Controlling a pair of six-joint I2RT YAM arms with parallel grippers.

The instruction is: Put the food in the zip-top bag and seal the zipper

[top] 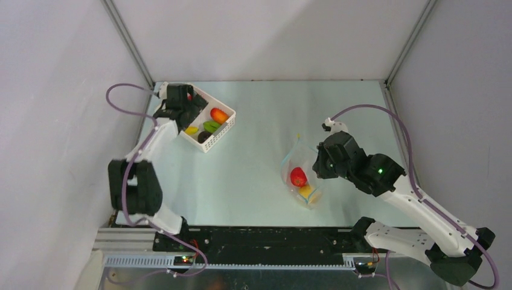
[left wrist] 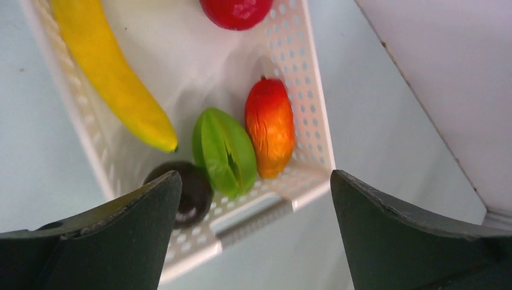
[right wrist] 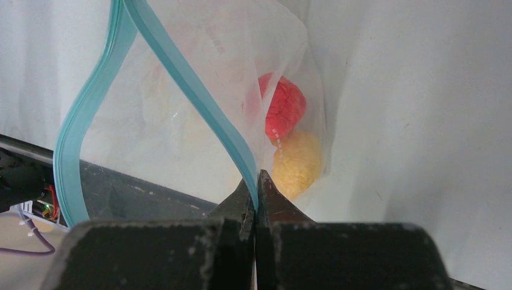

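My left gripper will move down next so its open fingers go on both sides of the orange-red fruit's middle, because the orange-red fruit (left wrist: 270,128) is between the green fruit (left wrist: 224,151) and the basket's side.
The clear zip-top bag (top: 300,172) lies right of centre and holds a red fruit (top: 297,176) and a yellow piece (top: 306,191); both show in the right wrist view, red (right wrist: 284,112) and yellow (right wrist: 297,163). My right gripper (right wrist: 256,178) is shut on the light blue zipper (right wrist: 199,99) and holds the bag's mouth open. My left gripper (left wrist: 253,193) is open and empty above the near end of the white basket (left wrist: 314,130). The basket holds a yellow banana (left wrist: 112,78), a green fruit (left wrist: 224,151), an orange-red fruit (left wrist: 270,127), a dark purple one (left wrist: 193,190) and a red one (left wrist: 236,11).
The white basket (top: 224,130) stands at the back left, by the left wall. White walls close in the table on three sides. The arm bases and a black rail (top: 265,241) run along the near edge.
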